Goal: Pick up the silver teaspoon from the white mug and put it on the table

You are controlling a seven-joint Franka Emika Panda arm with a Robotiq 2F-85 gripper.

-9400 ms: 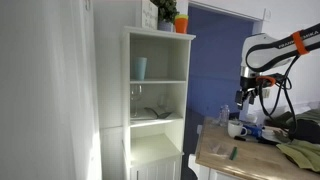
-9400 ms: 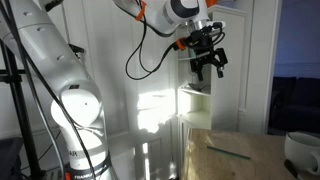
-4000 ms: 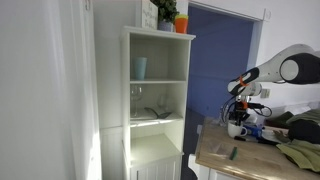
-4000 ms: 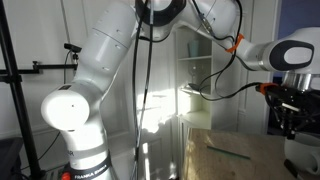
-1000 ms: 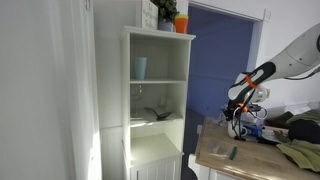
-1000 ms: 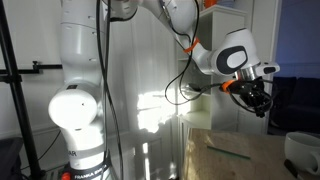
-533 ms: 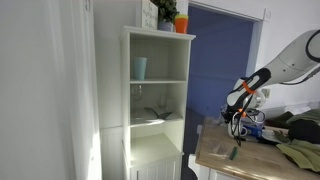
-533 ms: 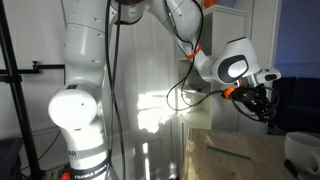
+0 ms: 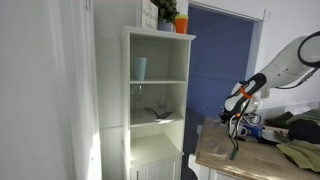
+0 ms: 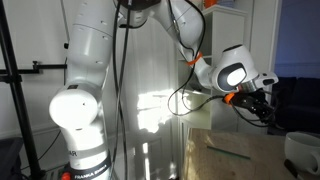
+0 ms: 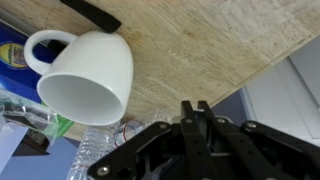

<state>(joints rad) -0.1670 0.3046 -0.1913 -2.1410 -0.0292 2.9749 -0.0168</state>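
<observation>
The bare tabletop beside the white mug is clear, and my fingers are still above it, so my gripper needs to move down there to release the teaspoon.
The white mug (image 11: 88, 72) lies close in the wrist view on the tan table (image 11: 200, 40), and no spoon shows in it. At the right edge of an exterior view the white mug (image 10: 303, 152) shows again. My gripper (image 11: 196, 108) is shut, with its fingers pressed together on a thin pale sliver, which seems to be the silver teaspoon's handle; the rest of the spoon is hidden. In both exterior views the gripper (image 9: 224, 120) (image 10: 266, 112) hangs a little above the table (image 9: 245, 162) (image 10: 240, 162), beside the mug.
A dark marker (image 10: 228, 151) (image 11: 90, 12) and a small green item (image 9: 232, 153) lie on the table. A clear plastic bottle (image 11: 100, 150) stands near the mug, and a green cloth (image 9: 300, 152) is at the far end. The tall white shelf cabinet (image 9: 155, 110) stands beside the table.
The arm has lowered the gripper towards the tabletop and carried it a little away from the mug. The jaws have closed.
</observation>
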